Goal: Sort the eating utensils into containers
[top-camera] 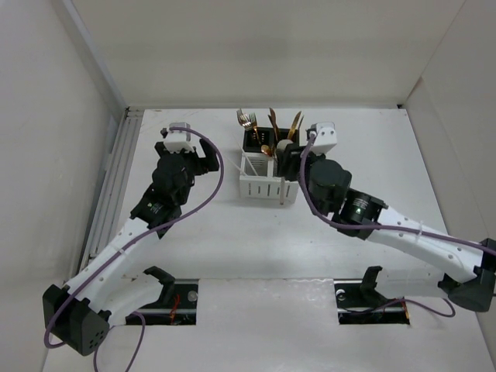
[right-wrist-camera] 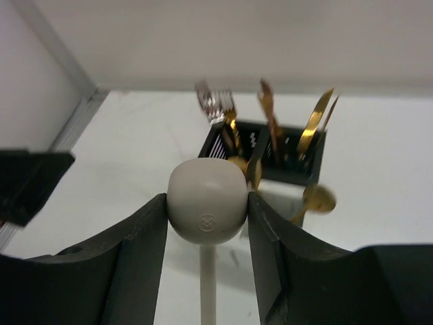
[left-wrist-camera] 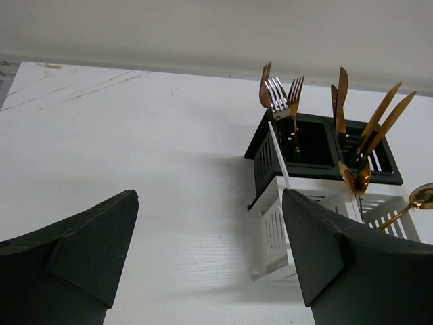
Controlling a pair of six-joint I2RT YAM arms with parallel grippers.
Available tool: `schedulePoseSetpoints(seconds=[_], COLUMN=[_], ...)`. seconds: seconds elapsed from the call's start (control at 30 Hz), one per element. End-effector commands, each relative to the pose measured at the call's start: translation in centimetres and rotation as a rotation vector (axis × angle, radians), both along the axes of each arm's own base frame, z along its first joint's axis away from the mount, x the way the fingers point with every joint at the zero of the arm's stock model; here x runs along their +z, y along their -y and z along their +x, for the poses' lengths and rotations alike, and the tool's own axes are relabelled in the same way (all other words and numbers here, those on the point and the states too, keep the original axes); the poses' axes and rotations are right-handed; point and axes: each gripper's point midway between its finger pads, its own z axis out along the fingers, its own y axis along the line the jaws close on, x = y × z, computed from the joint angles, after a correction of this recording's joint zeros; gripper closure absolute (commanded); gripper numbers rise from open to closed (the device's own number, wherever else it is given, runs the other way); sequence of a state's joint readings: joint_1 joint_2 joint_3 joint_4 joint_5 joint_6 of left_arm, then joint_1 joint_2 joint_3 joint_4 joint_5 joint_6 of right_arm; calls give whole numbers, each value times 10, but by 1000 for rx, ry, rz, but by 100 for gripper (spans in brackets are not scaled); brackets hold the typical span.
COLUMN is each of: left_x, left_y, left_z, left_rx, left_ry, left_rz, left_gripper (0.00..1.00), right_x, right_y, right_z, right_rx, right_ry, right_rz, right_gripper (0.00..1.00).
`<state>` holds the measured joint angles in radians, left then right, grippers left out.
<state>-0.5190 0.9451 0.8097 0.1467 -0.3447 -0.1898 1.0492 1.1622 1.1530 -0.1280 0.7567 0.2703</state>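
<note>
My right gripper is next going to move outward, then down to release in the gold spoon's section [top-camera: 284, 167] [right-wrist-camera: 280, 214] below, because the cream spoon's handle hangs short of the white caddy.
My right gripper [right-wrist-camera: 207, 211] is shut on the bowl of the cream spoon [right-wrist-camera: 206, 193], with the handle hanging down. In the top view it [top-camera: 288, 160] hovers at the right side of the white slotted caddy [top-camera: 263, 186], which stands in front of the black caddy [top-camera: 254, 140]. Silver, copper and gold forks [left-wrist-camera: 281, 96] and gold knives [left-wrist-camera: 382, 118] stand in the black caddy [left-wrist-camera: 308, 145]. A gold spoon [left-wrist-camera: 423, 196] leans in the white caddy [left-wrist-camera: 274, 227]. My left gripper [top-camera: 184, 155] is open and empty, left of the caddies and apart from them.
White enclosure walls [top-camera: 62, 116] stand close on the left, back and right. A metal rail [top-camera: 116, 182] runs along the table's left edge. Two cut-outs with clamps [top-camera: 174, 294] sit at the near edge by the arm bases.
</note>
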Motion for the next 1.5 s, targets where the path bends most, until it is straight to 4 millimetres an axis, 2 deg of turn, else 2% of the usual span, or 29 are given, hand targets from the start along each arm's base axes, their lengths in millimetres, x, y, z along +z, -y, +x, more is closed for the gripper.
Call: schedulePoseSetpoints(seconds=[0.0,0.03,0.1,0.13,0.17,0.23,0.3,0.37,0.5,0.6,0.73,0.77,0.83,0.9,1.03,1.07,1.1,1.17,1.27,1.3,1.33,1.37,1.43,1.47], left_x=[13,10,10,14,14,11,11,11,5,5,2,2,2,-1,-1,-1,-5,-5,0,0,-3,2,-1,5], left_y=[-4,-3,-7,-6,-10,-9,-13,-16,-16,-18,-21,-21,-24,-23,-22,-25,-24,-24,-24,-24,-23,-23,-26,-27], left_z=[-1,1,2,2,3,5,6,7,11,12,14,14,15,17,16,17,19,19,19,19,21,21,23,25], left_rx=[17,17,26,26,37,37,48,58,59,59,71,71,80,80,71,80,80,81,81,81,81,81,89,101], left_ry=[29,21,21,29,29,21,21,21,4,4,-5,-5,-5,-13,-14,-14,-22,-23,-15,-15,-23,-13,-21,-4], left_rz=[-23,-19,-19,-23,-23,-19,-18,-18,-10,-11,-16,-16,-16,-12,-13,-13,-9,-18,-22,-22,-18,-23,-10,-17], left_gripper=[15,15,15,15,15,15,15,15,15,15,15,15,15,15,15,15,15,15,15,15,15,15,15,15], right_x=[33,32,42,37,48,29,33,23,25,11,-17,-22,-44,-53,-67,-57,-57,-50,-18,2,4,30,43,45], right_y=[14,13,21,22,31,32,36,34,27,17,17,15,20,23,21,21,20,21,35,44,55,68,89,108], right_z=[33,43,63,71,81,92,101,110,117,123,126,125,125,126,122,118,116,112,103,97,95,89,86,91], right_rx=[-149,-157,-191,-201,-225,-216,-210,-211,-178,-156,-146,-135,-133,-131,-95,-85,-72,-63,-98,-118,-163,-202,-283,-355], right_ry=[199,215,266,279,333,357,413,419,461,435,400,405,382,369,326,341,331,333,367,394,383,412,395,333], right_rz=[-24,-73,-46,-63,-9,-26,16,4,24,29,44,58,40,22,1,29,30,30,68,99,100,140,141,94], right_gripper=[86,86,86,86,86,86,88,90,91,91,91,90,86,81,57,28,14,0,0,0,0,0,0,0])
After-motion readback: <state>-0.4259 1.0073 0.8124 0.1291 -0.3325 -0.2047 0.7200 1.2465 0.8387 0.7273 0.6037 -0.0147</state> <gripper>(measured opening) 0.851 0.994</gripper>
